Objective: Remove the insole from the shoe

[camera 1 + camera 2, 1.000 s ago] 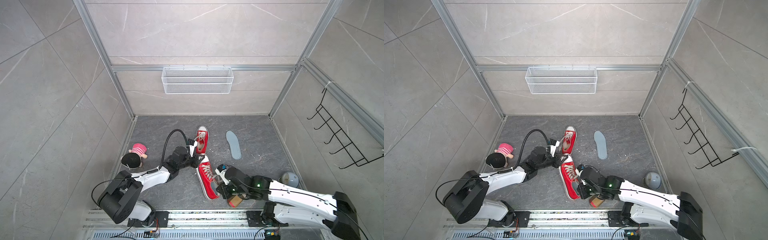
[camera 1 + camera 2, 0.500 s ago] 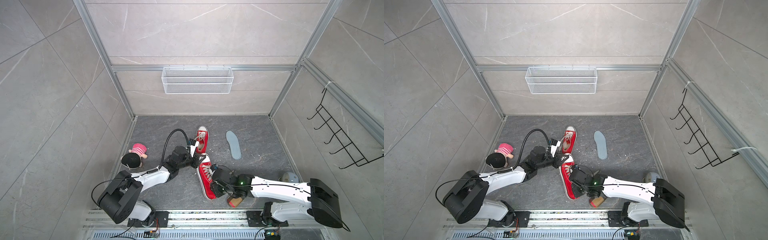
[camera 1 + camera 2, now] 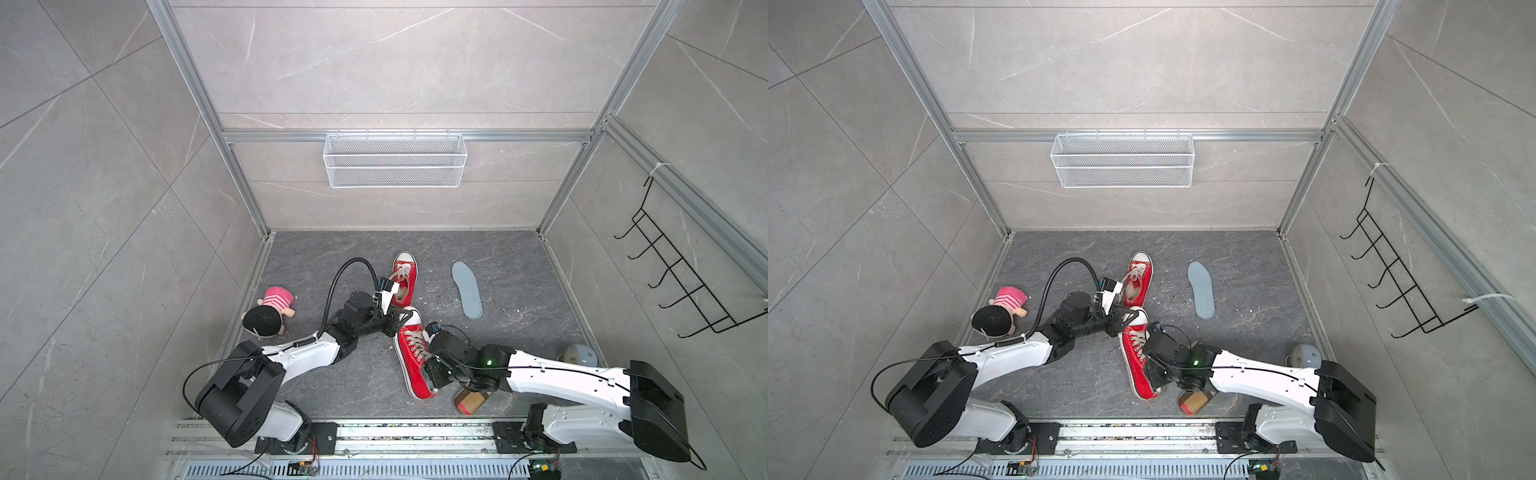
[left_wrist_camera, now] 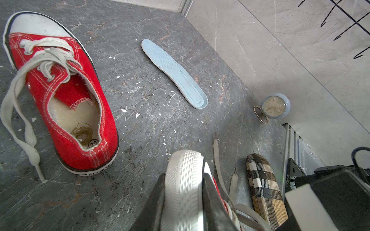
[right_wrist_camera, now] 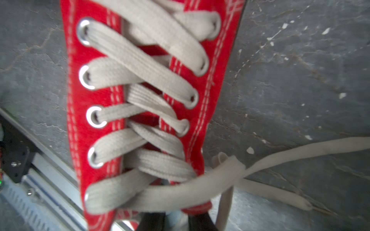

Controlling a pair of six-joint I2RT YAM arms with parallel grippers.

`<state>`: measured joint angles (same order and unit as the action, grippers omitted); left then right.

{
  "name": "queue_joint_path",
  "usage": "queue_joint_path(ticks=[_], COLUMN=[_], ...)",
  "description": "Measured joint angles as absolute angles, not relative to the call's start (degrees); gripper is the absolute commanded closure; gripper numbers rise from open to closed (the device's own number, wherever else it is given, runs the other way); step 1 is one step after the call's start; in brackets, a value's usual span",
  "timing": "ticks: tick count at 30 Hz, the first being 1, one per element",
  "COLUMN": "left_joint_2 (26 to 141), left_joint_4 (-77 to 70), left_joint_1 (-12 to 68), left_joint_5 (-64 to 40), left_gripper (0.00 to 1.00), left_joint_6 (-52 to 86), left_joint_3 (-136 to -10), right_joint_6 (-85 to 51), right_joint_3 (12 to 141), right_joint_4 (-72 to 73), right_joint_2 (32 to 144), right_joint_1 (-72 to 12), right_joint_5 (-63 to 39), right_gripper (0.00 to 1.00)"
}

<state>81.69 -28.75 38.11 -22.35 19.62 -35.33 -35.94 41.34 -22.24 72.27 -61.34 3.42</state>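
Next, my left gripper holds around the white toe cap [image 3: 412, 316] [image 4: 185, 184], tilting slightly, before it opens to release it, because the insole is still mostly inside the shoe.
The near red shoe [image 3: 412, 353] has its white toe [image 4: 185, 160] held up off the dark floor, pointing to the back. My left gripper [image 4: 184, 180] is shut on that toe cap, one finger on each side. My right gripper [image 5: 176, 220] is at the shoe's opening, behind the laces [image 5: 144, 96], and its two dark fingers stand part open around a pale blue strip of insole there. Most of that insole is hidden inside the shoe. In both top views the right gripper [image 3: 1152, 370] sits over the heel end.
A second red shoe [image 3: 403, 278] lies further back, beige inside. A loose pale blue insole [image 3: 467, 291] lies to its right. A doll [image 3: 270, 313] is at the left, a small clock [image 3: 579, 355] at the right, a plaid case [image 4: 264, 190] beside the near shoe.
My right gripper's jaws have widened at the near shoe's opening, and the right arm has shifted a little. The left arm and both shoes have stayed put.
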Motion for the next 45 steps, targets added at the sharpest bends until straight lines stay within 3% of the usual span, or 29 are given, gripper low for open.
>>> queue_joint_path(ticks=[11, 25, 29, 34, 45], left_joint_2=[81.7, 82.1, 82.5, 82.6, 74.1], left_joint_4=[-28.7, -28.1, -27.1, -25.9, -21.3], left_joint_1=[38.1, 37.9, 37.8, 37.6, 39.2], left_joint_5=[-22.7, -22.2, -21.0, -19.8, -18.0], left_gripper=[1.00, 1.00, 1.00, 1.00, 1.00], left_joint_6=[19.2, 18.8, 18.8, 18.8, 13.1], left_joint_3=[-35.4, -35.5, -35.5, -35.5, -38.6], right_joint_6=[-36.4, -36.4, -36.5, -37.3, -36.7], right_joint_3=[41.4, 39.0, 36.2, 33.3, 40.3], right_joint_4=[-20.3, -12.4, -6.7, -2.5, -15.7], right_joint_2=[75.6, 79.8, 80.4, 80.3, 69.7], right_joint_1=[-60.6, -57.3, -56.1, -54.5, -51.5], right_joint_5=[2.9, -3.9, -5.7, -6.0, -12.5], right_gripper=[0.55, 0.53, 0.64, 1.00, 1.00])
